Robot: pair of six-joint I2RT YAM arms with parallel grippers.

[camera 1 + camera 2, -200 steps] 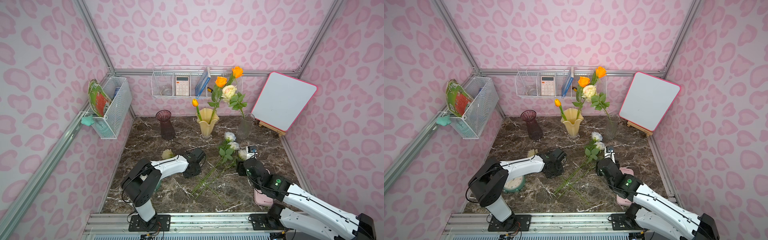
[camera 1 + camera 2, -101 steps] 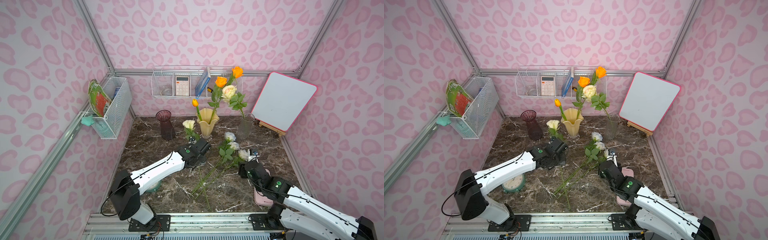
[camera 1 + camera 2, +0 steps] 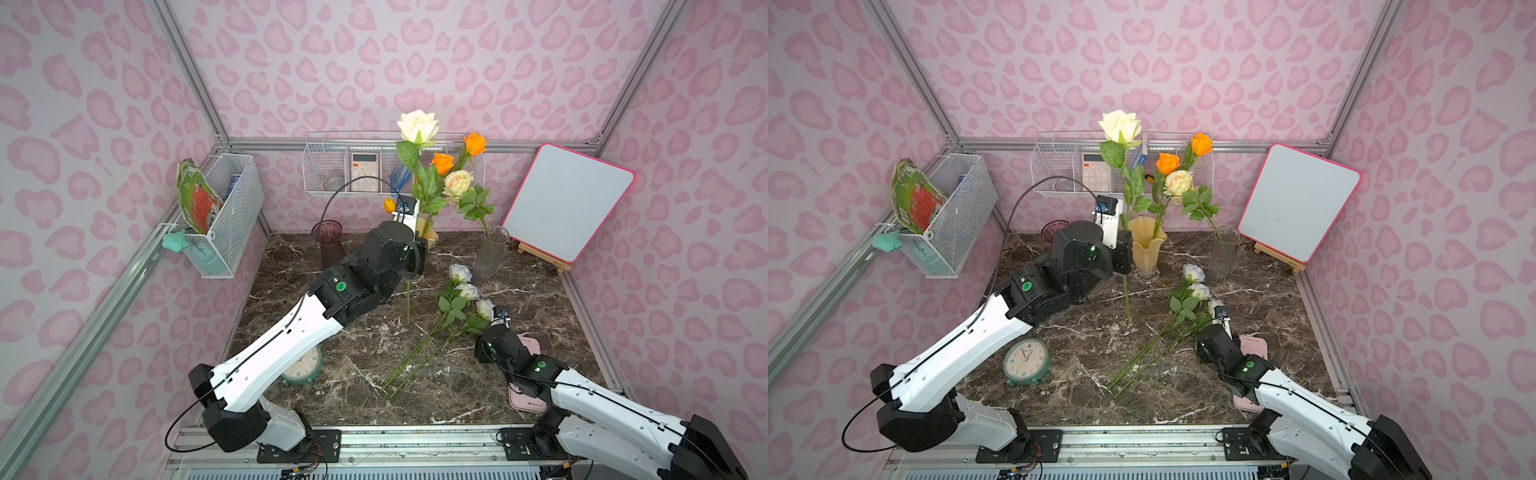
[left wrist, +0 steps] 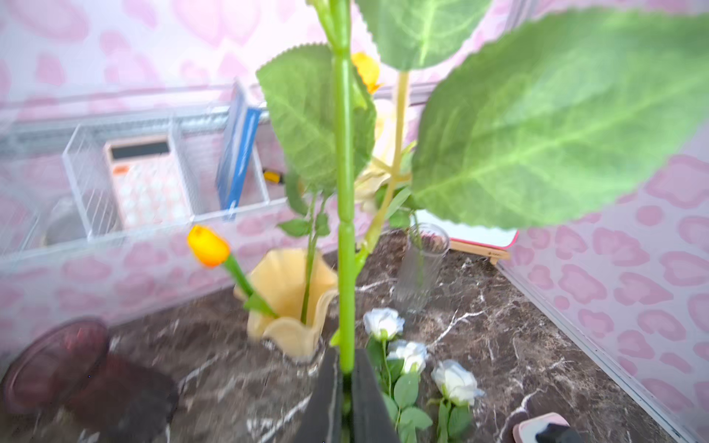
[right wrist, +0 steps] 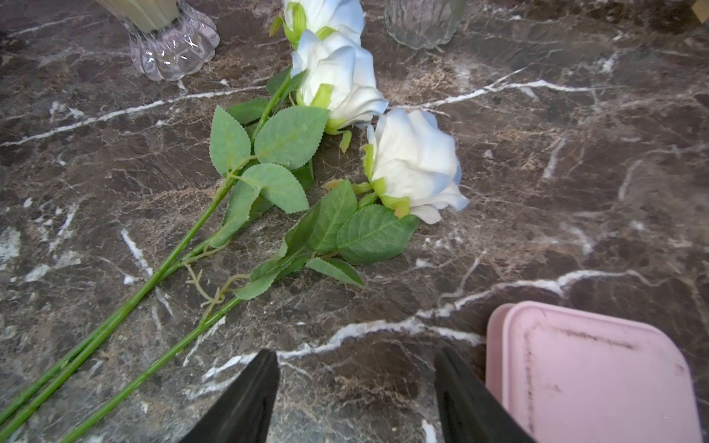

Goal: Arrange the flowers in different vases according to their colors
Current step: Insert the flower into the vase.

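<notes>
The rose goes up and across in my left gripper to the clear glass vase's opening (image 3: 496, 233) (image 4: 430, 236) next. Its stem then comes down inside for release, because that vase already holds a cream rose.
My left gripper (image 4: 347, 368) is shut on the green stem of a cream-yellow rose (image 3: 417, 126). It holds the rose upright in the air, just in front of the creamy yellow vase (image 3: 1146, 249). That vase holds two orange roses (image 3: 442, 163) and an orange tulip bud (image 4: 209, 245). The clear glass vase (image 3: 490, 251) holds one cream rose (image 3: 458, 183). The dark purple vase (image 3: 328, 245) stands empty at the back left. Three white-bluish roses (image 5: 414, 165) lie on the marble. My right gripper (image 5: 356, 353) stands open just short of them, holding nothing.
A green clock (image 3: 301, 365) lies under my left arm. A pink box (image 5: 591, 376) sits beside my right gripper. A whiteboard on an easel (image 3: 569, 203) leans at the back right. White wire baskets (image 3: 224, 216) hang on the walls.
My left arm has lifted the cream-yellow rose off the table and carried it up and back, so that it now stands upright by the yellow vase. The right arm has hardly moved.
</notes>
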